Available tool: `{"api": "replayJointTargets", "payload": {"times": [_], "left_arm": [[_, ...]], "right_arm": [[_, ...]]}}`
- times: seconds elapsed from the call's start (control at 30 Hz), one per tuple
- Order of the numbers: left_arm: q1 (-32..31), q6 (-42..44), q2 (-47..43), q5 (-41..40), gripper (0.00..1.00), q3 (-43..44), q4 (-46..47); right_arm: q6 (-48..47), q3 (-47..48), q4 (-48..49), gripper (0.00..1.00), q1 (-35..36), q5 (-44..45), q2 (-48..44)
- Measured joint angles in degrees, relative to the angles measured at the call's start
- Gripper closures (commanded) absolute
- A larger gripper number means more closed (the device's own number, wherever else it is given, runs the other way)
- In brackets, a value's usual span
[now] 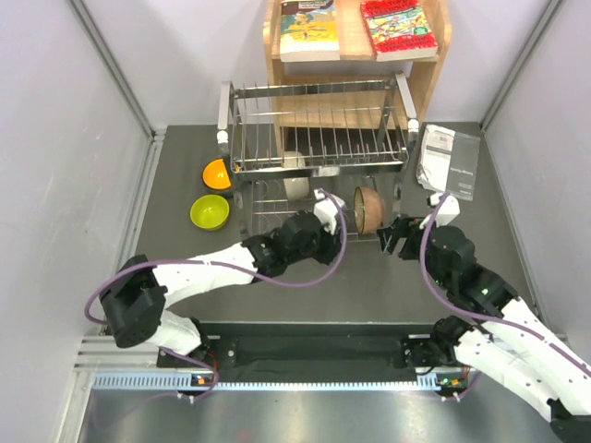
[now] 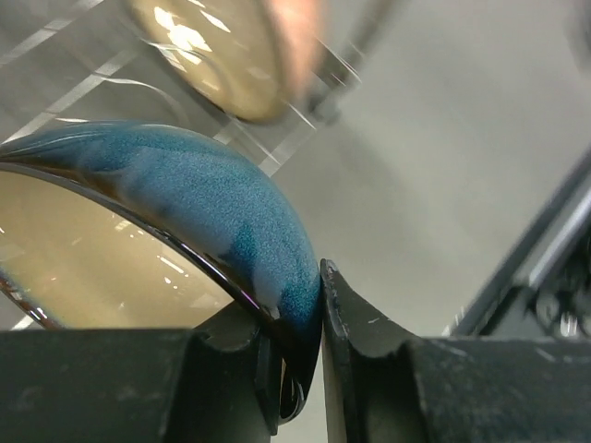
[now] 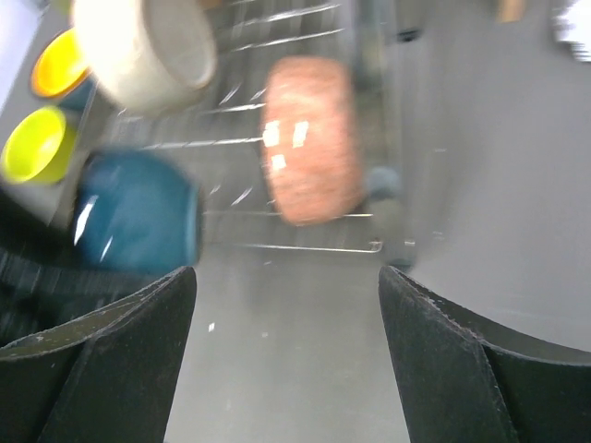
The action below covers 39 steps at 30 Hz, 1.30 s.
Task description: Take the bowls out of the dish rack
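Note:
I should carry the teal-blue bowl across, lower it and release it, as bare tabletop past the rack's near corner is below my left gripper, to its right in the top view.
The silver wire dish rack stands at the back middle of the table. My left gripper is shut on the rim of the teal-blue bowl, at the rack's front edge. That bowl also shows in the right wrist view. A pinkish-tan bowl stands on edge in the lower tier, and a cream-white bowl sits further back. My right gripper is open and empty just right of the pinkish-tan bowl. An orange bowl and a lime-yellow bowl sit on the table left of the rack.
A wooden shelf with books stands behind the rack. A paper booklet lies at the back right. White walls with metal frame posts close in both sides.

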Motion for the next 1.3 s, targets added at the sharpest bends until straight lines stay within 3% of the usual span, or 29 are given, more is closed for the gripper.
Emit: {"api": "replayJointTargets", "payload": {"times": [0.37, 0.67, 0.9, 1.3], "left_arm": [[-13.27, 6.21, 0.11, -4.72, 1.0, 1.55, -9.18], [-21.03, 10.34, 13.4, -5.84, 1.0, 13.0, -10.78], [-22.18, 13.03, 23.87, -5.05, 1.0, 22.51, -11.65], [-20.65, 14.32, 43.58, -5.95, 1.0, 46.93, -19.21]], "right_arm": [[2.21, 1.49, -6.23, 0.21, 0.0, 9.18, -6.56], [4.83, 3.08, -13.9, 0.22, 0.0, 15.56, -10.19], [8.39, 5.92, -21.59, 0.21, 0.0, 19.67, -12.0], [14.01, 8.15, -30.47, 0.22, -1.31, 33.53, -11.74]]}}
